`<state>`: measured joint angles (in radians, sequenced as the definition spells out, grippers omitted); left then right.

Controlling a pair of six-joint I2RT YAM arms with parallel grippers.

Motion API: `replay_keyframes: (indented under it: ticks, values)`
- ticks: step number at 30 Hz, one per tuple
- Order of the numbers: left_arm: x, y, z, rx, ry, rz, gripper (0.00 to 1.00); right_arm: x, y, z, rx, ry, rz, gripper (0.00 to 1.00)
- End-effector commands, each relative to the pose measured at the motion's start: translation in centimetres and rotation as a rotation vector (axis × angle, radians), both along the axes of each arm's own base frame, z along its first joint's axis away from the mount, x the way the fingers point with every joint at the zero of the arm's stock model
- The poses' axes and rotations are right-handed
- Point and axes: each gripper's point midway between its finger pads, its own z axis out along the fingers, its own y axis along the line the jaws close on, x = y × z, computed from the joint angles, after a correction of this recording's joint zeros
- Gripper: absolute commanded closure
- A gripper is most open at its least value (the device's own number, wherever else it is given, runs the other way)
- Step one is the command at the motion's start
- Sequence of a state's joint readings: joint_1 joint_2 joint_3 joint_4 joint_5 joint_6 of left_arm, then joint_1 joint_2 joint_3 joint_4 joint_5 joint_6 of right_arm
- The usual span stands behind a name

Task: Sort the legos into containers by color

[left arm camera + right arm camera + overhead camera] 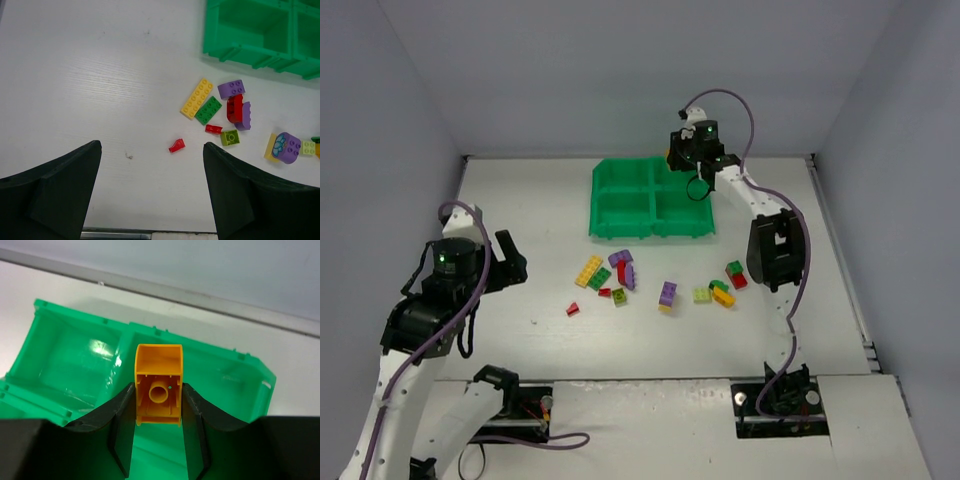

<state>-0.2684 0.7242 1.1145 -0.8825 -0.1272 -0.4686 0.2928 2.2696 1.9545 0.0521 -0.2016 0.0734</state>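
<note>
The orange lego (159, 390) goes over the bottom of the tray's empty far section (206, 386) next, clear of the divider, and my right gripper opens above to release it.
The green tray of containers (625, 205) stands at the back middle of the table. My right gripper (698, 183) hangs over its far right part, shut on an orange lego (159, 390) that is pinched between both fingers above the green compartments (75, 355). The other legos (620, 275) lie scattered on the table in front of the tray: a long yellow one (197, 98), a green one (208, 110), purple ones (231, 88), a red one (234, 107) and a small red piece (176, 145). My left gripper (505, 262) is open and empty, left of the pile.
More bricks lie to the right, a purple one (668, 293) and a red and green pair (735, 273). Grey walls close in the table on three sides. The right arm's elbow (772, 250) hangs beside the right-hand bricks.
</note>
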Motion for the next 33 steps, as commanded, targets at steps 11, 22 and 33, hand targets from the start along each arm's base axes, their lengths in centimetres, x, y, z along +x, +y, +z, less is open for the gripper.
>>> replay_keyframes:
  ticks: [11, 22, 33]
  values:
    - [1.8, -0.9, 0.4, -0.013, 0.013, -0.009, 0.23, 1.6, 0.1, 2.0, 0.049, -0.089, 0.008, 0.72]
    - [2.3, -2.8, -1.7, -0.043, 0.096, -0.096, 0.24, 0.7, -0.6, 4.8, 0.047, -0.122, -0.002, 0.24]
    - [2.9, -3.1, -2.5, -0.038, 0.102, -0.114, 0.24, -8.1, 0.1, 13.2, 0.02, -0.198, 0.056, 0.33]
